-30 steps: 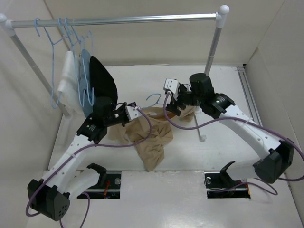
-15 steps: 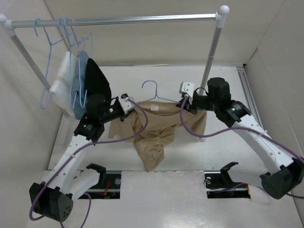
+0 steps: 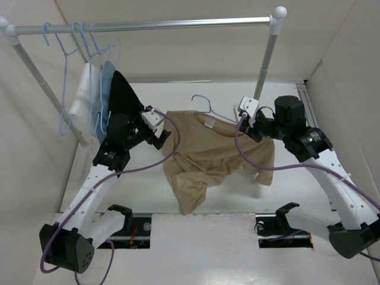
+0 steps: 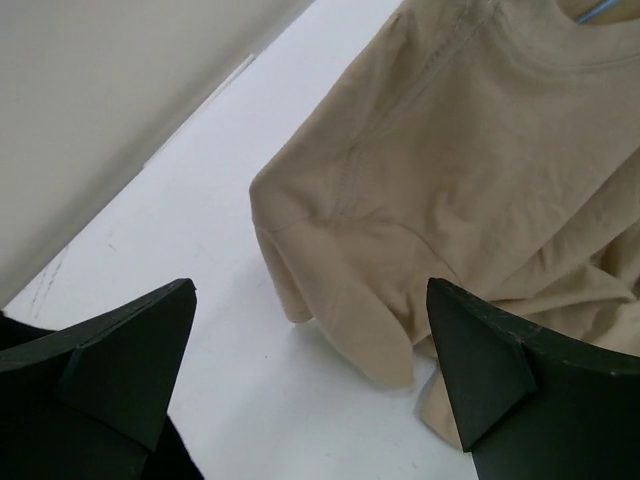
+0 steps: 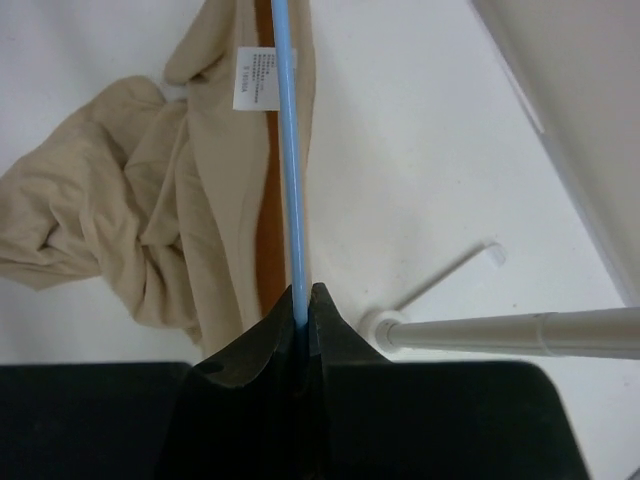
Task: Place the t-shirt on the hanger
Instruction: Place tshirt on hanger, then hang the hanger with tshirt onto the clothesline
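The hook sticks bare out of the neck, so next my right gripper lifts up, lowers the hook over the bar's empty end [image 3: 259,21] and releases the wire.
The tan t-shirt [image 3: 205,151] hangs spread by its shoulders on the thin light-blue hanger [image 3: 221,114], its lower half bunched on the white table; the hanger's hook [image 3: 203,101] sticks out of the neck. My right gripper [image 3: 244,126] is shut on the hanger's wire [image 5: 289,150] at the shirt's right shoulder, jaws pinched on it [image 5: 303,292]. The t-shirt [image 5: 190,190] and its white label [image 5: 256,77] lie beyond. My left gripper [image 3: 161,135] stands open beside the left sleeve, touching nothing. Between its spread fingers [image 4: 310,300] I see the t-shirt [image 4: 470,150] sleeve and table.
A clothes rack bar [image 3: 154,25] spans the back. Its right post [image 3: 265,59] and foot [image 5: 385,325] stand close to my right gripper. White [image 3: 83,110], light blue [image 3: 107,83] and black [image 3: 126,98] garments hang on blue hangers at the left, against my left arm. Walls enclose the table.
The right gripper shut on the hanger and carried it right and back. The left gripper opened, let go of the shirt and drew left. The shirt went from bunched to spread wide.
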{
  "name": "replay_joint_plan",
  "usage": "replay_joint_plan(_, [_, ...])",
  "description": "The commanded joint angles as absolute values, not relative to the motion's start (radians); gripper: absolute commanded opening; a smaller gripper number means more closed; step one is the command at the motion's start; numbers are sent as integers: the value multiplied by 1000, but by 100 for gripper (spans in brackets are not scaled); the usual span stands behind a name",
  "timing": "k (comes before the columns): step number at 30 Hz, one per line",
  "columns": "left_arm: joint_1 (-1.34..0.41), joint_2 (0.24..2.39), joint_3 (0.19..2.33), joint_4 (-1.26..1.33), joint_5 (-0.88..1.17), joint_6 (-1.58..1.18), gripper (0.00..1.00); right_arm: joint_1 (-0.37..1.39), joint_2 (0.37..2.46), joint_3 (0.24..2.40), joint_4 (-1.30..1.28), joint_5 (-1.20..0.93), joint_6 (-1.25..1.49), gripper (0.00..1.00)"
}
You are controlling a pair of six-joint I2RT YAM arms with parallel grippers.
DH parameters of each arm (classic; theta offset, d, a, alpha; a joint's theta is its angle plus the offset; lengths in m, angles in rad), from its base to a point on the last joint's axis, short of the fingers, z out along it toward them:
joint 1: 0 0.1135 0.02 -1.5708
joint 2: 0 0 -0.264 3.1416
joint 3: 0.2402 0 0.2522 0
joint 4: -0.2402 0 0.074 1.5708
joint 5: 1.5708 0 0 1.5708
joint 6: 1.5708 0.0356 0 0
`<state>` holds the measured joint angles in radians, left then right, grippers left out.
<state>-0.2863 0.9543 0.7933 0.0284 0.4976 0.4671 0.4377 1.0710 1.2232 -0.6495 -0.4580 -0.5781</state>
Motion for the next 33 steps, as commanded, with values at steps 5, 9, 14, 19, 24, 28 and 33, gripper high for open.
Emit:
replay_joint_plan(5, [-285, 891, 870, 164, 453, 356, 100, 431, 1086, 1527, -745, -301, -523, 0])
replay_joint_plan(9, [-285, 870, 859, 193, 453, 313, 100, 431, 1114, 1739, -805, -171, -456, 0])
replay_joint_plan(14, [-285, 870, 839, 184, 476, 304, 100, 431, 1123, 1911, -805, -23, -362, 0])
replay_joint_plan(19, [-295, 870, 830, 184, 485, 304, 100, 431, 1169, 2063, -805, 126, -322, 0])
replay_joint_plan(24, [-295, 861, 821, 184, 485, 313, 100, 431, 1239, 2112, -805, 204, -293, 0])
replay_joint_plan(28, [-295, 851, 802, 184, 485, 322, 100, 431, 1261, 2112, -773, 244, -270, 0])
replay_joint_plan(33, [-295, 832, 782, 184, 476, 322, 100, 422, 1284, 2092, -715, 304, -252, 0])
